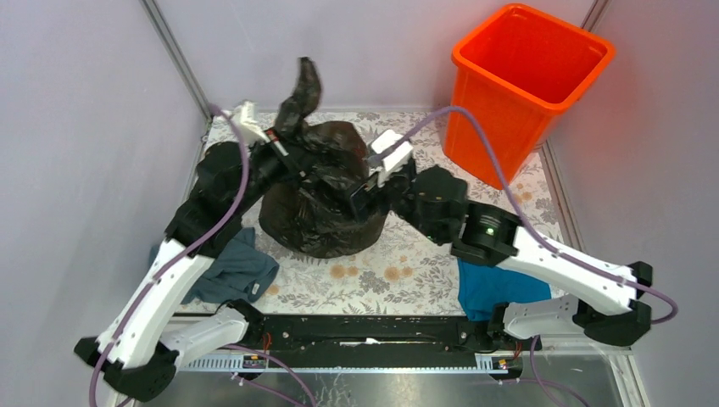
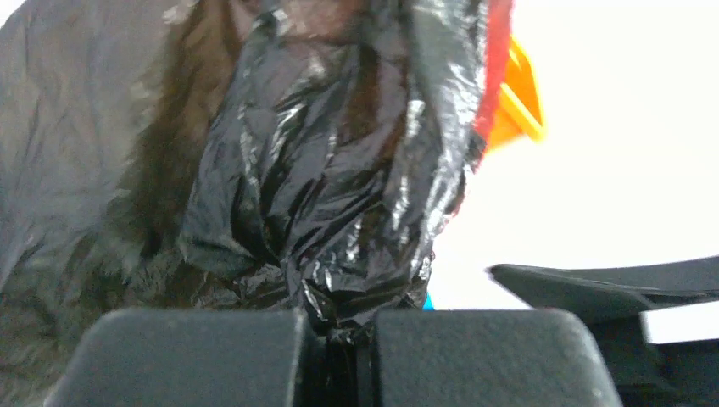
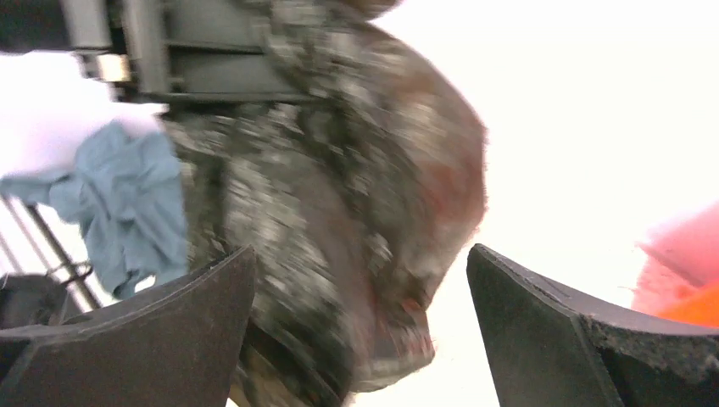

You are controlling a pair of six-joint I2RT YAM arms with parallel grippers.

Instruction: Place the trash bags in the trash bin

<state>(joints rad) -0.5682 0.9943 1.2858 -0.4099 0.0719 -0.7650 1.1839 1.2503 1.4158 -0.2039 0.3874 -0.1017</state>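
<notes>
Next, my right gripper moves off the bag and outward onto the bin's near rim, since that lies outward of it, to the right in the top view.
The black trash bag sits bulging in the middle of the flowered table, its gathered top sticking up. My left gripper is shut on a pinch of the bag's glossy plastic near the top left. My right gripper is open at the bag's right side, its jaws wide apart with the bag's bulge between them. The orange trash bin stands upright at the back right, apart from the bag; a bit of it shows in the right wrist view and the left wrist view.
A grey-blue cloth lies under the left arm at the table's left. A teal cloth lies under the right arm at the front right. Grey walls close in the table on three sides.
</notes>
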